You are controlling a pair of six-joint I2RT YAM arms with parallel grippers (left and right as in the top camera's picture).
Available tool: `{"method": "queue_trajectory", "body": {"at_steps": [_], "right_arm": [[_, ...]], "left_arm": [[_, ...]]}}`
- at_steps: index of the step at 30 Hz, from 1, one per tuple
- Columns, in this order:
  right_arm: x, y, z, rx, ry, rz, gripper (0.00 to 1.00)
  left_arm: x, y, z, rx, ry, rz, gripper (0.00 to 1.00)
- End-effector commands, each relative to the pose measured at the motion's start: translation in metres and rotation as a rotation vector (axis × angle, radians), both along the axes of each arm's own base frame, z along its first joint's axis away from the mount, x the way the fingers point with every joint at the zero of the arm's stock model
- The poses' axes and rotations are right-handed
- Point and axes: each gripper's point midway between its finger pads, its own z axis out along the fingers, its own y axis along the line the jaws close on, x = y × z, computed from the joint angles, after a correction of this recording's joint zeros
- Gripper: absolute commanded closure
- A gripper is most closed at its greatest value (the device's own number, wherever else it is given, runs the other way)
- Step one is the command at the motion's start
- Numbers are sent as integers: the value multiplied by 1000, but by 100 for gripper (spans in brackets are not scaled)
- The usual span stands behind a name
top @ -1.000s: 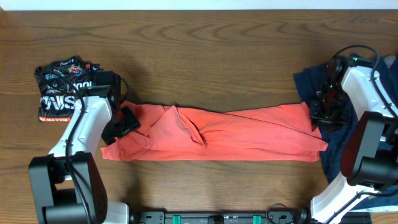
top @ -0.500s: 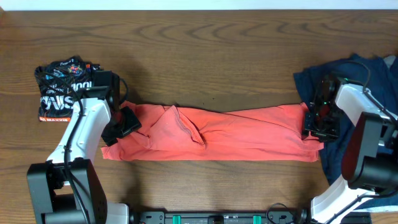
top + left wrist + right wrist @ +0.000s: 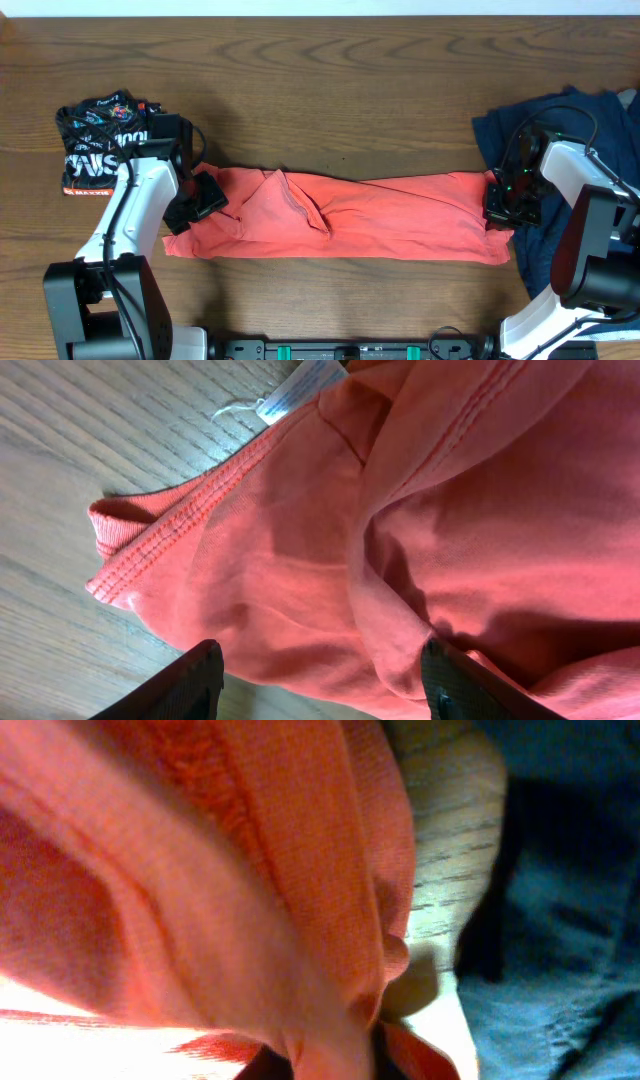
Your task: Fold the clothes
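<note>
The orange garment still lies long, so my right gripper will next carry its pinched end to the left in the overhead view, onto the garment's middle [image 3: 345,218].
An orange garment [image 3: 380,215] lies as a long strip folded lengthwise across the middle of the wooden table. My left gripper [image 3: 197,203] is over its left end. In the left wrist view the fingers [image 3: 320,685] are spread wide apart over the cloth [image 3: 450,510], near a neck seam and a white label. My right gripper [image 3: 500,208] is at the strip's right end. In the right wrist view its jaws [image 3: 325,1065] pinch a bunched fold of the orange cloth [image 3: 200,870].
A folded black printed shirt [image 3: 100,145] lies at the far left. A dark blue garment [image 3: 560,150] is heaped at the right edge, just behind my right gripper, and it also shows in the right wrist view [image 3: 560,920]. Bare wood [image 3: 350,100] lies behind the strip.
My right gripper moved down and left from over the blue garment onto the orange strip's right end and closed on it. That end shifted slightly left. The left arm stayed put.
</note>
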Motion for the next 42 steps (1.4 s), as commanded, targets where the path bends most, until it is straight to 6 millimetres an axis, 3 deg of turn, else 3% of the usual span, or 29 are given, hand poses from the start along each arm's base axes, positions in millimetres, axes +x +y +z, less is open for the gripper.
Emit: {"method": "queue_trajectory", "body": {"at_steps": [1,4,10,13,16,28,31,35,42], "right_arm": [[-1,4,-19,16,16,5,99],[16,0,-5,8,-15,2,99],[50,3,47,5,-60,33,99],[56,25,69,49,-74,72,99],[59,64,82,115,-92,142,99],[45,203,79,139,-132,323,99],[39,231,78,146,-154,354,99],[30,257,75,154,-165,394,99],[14,280,74,162,-165,462,99]], "left_arm": [[0,1,7,2,-12,-41,36],[4,4,18,4,-38,-29,35],[1,13,35,10,-87,2,34],[-1,13,36,10,-82,3,33],[-3,12,34,9,-74,4,33],[-9,12,30,7,-56,4,29],[-9,12,30,7,-56,3,28],[-9,12,30,7,-56,3,28],[-8,12,30,7,-56,3,28]]}}
